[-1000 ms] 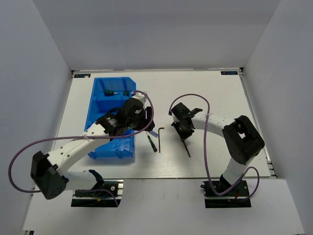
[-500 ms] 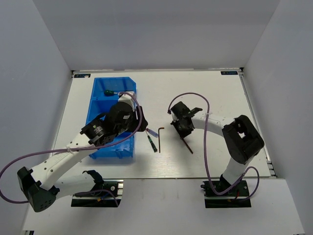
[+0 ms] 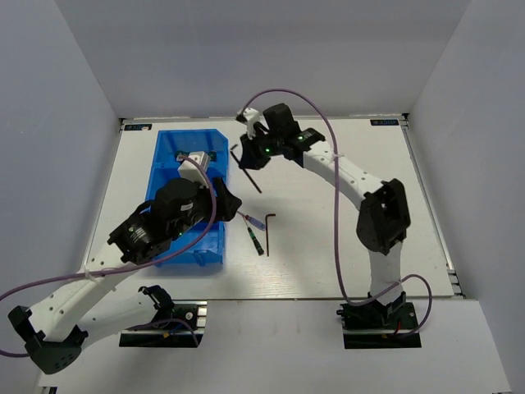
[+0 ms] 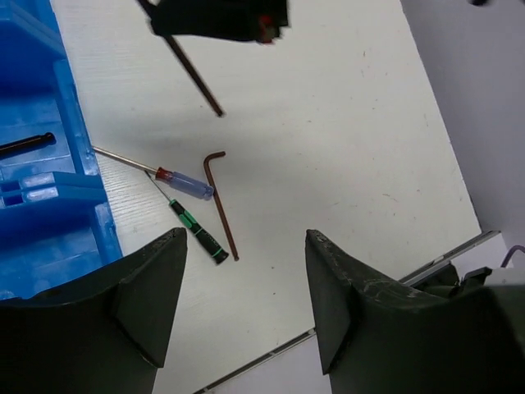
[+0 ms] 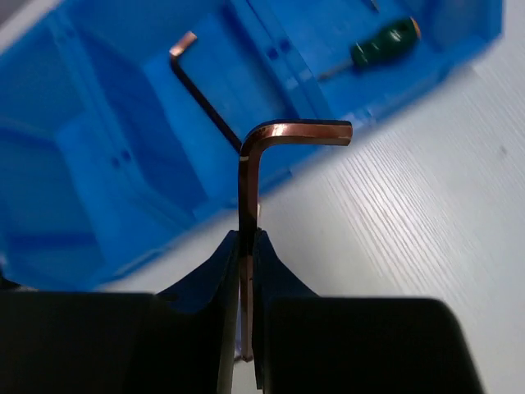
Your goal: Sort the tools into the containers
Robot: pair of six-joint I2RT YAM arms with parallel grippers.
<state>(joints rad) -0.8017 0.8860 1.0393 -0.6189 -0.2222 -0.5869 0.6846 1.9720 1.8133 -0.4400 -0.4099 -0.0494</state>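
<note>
My right gripper shifts to the left in the top view next, over the bin's middle section, to release the dark hex key, since another already lies there.
The blue bin (image 3: 162, 168) stands at the left. Its far compartment holds a green-handled screwdriver (image 5: 384, 41), and a hex key (image 5: 203, 89) lies in another compartment. My right gripper (image 3: 256, 150) is just right of the bin's far end. It is shut on a dark hex key (image 5: 248, 176), which hangs above the table (image 3: 248, 174). My left gripper (image 4: 244, 240) is open and empty, above the bin's near right edge (image 3: 223, 197). A purple-handled screwdriver (image 4: 185, 182), a thin green-handled screwdriver (image 4: 198, 235) and a hex key (image 4: 221, 201) lie together on the table.
The white table (image 3: 353, 213) is walled by grey panels on three sides. My left arm lies across the near half of the bin. My right arm stretches diagonally over the table's middle. The table's near edge (image 4: 459, 246) shows in the left wrist view.
My right gripper has lifted the hex key from the table's middle and carried it far-left to the bin's far end. My left arm has drawn back toward the near left over the bin.
</note>
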